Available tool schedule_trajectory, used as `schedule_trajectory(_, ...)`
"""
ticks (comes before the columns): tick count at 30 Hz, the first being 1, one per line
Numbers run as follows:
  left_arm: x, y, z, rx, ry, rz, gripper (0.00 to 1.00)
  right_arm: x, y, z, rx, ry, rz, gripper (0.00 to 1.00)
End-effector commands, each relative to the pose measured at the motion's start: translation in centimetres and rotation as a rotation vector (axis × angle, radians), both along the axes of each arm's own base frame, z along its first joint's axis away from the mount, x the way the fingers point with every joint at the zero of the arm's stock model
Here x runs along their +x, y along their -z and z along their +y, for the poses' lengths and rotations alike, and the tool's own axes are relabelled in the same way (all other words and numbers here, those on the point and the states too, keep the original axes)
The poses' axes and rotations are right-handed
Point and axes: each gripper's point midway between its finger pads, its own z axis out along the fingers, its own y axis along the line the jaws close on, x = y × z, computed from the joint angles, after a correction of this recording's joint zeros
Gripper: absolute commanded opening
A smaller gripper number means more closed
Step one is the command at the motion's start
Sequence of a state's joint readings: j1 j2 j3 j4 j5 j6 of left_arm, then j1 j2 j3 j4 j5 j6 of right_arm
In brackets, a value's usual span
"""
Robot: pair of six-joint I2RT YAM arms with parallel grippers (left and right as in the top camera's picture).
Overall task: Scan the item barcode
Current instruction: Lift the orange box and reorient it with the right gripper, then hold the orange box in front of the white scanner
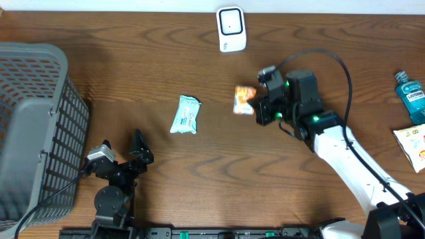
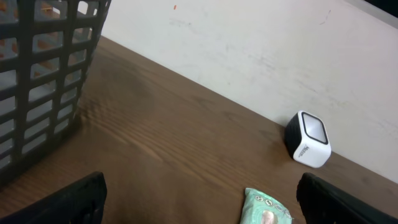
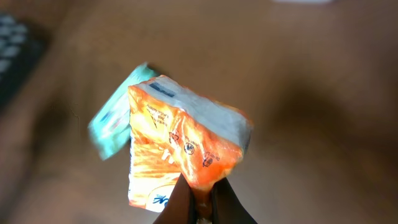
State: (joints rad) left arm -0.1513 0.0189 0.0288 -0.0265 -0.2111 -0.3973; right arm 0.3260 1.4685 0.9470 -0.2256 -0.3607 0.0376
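Note:
I will move my right gripper outward to the scanner (image 1: 231,29), then down beside the mouthwash bottle and snack bag to let go of the packet, because the tabletop is bare there.
My right gripper (image 1: 257,106) is shut on an orange and white snack packet (image 1: 244,99), pinching its edge and holding it above the table's middle. In the right wrist view the packet (image 3: 180,149) hangs from the closed fingertips (image 3: 200,202), printed side toward the camera. The white barcode scanner (image 1: 231,29) stands at the table's far edge, well beyond the packet; it also shows as a white box (image 2: 308,138) in the left wrist view. My left gripper (image 1: 119,155) rests open near the front left, its fingers (image 2: 81,198) wide apart with nothing between them.
A green wipes pack (image 1: 185,114) lies left of the held packet, seen too as a green pack (image 2: 266,208) ahead of the left gripper. A grey basket (image 1: 33,126) fills the left side. A blue mouthwash bottle (image 1: 409,93) and a pale snack bag (image 1: 413,145) lie at the right edge.

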Motion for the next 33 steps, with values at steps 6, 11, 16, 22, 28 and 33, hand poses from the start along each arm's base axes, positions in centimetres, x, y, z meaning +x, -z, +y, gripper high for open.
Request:
schedule_trajectory(6,-0.1,1.8,0.2,0.000,-0.011,0.052,0.98,8.3,-8.2,-6.1,-0.405,0.347,-0.529,0.01)
schedule_trajectory(11,-0.1,1.8,0.2,0.000,-0.011,0.052,0.98,10.8,-9.2,-5.9,-0.448,0.365,-0.659,0.01)
schedule_trajectory(16,-0.1,1.8,0.2,0.000,-0.011,0.052,0.98,13.5,-7.0,-4.8,-0.553,0.296,-0.624,0.01)
schedule_trajectory(22,-0.1,1.8,0.2,0.000,-0.011,0.052,0.98,18.3,-6.5,-3.3,-0.632,0.259,-0.567,0.01)
schedule_trajectory(28,-0.1,1.8,0.2,0.000,-0.011,0.052,0.98,22.2,-5.7,-1.0,-0.781,0.138,-0.528,0.01)
schedule_trajectory(33,-0.1,1.8,0.2,0.000,-0.011,0.052,0.98,24.5,-3.7,0.2,-1.010,0.099,-0.525,0.01)
